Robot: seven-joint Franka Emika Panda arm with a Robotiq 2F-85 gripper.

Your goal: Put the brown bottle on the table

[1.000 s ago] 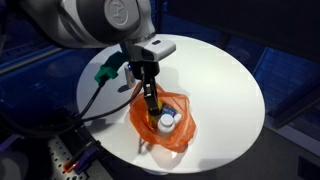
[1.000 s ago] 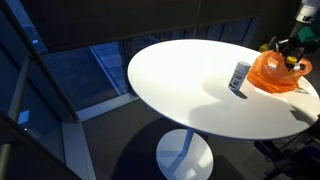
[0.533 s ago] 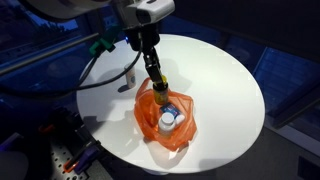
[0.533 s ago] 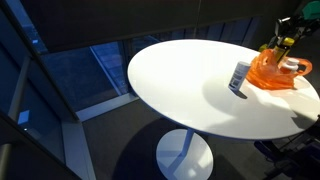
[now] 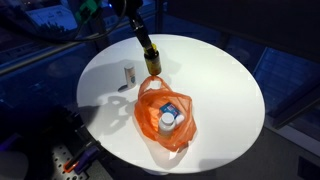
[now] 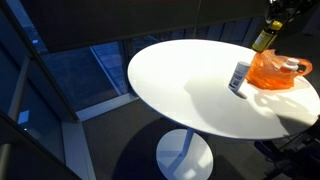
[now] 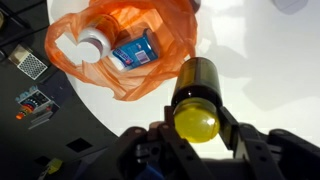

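The patch of tabletop beyond the small pale bottle is bare. My gripper will next move away from the bag, past the small pale bottle, and down to release on that patch.
My gripper [image 7: 196, 118] is shut on the brown bottle [image 7: 195, 85] by its yellow cap and holds it in the air above the white round table [image 5: 220, 90]. The bottle also shows in both exterior views [image 5: 151, 63] [image 6: 263, 39], hanging upright above the orange plastic bag [image 5: 165, 115]. The bag lies on the table, also seen in an exterior view [image 6: 277, 70] and in the wrist view [image 7: 120, 50]. The gripper fingers [image 5: 142, 42] point down at the bottle's cap.
A white-capped blue-white bottle [image 5: 168, 118] lies inside the bag, also in the wrist view [image 7: 115, 48]. A small pale bottle [image 5: 128, 74] stands on the table beside the bag, also seen in an exterior view [image 6: 239, 76]. The table edge runs near the bag.
The gripper has risen out of the orange bag with the brown bottle in it and now holds it well above the bag. The bag has stayed in about the same place on the table.
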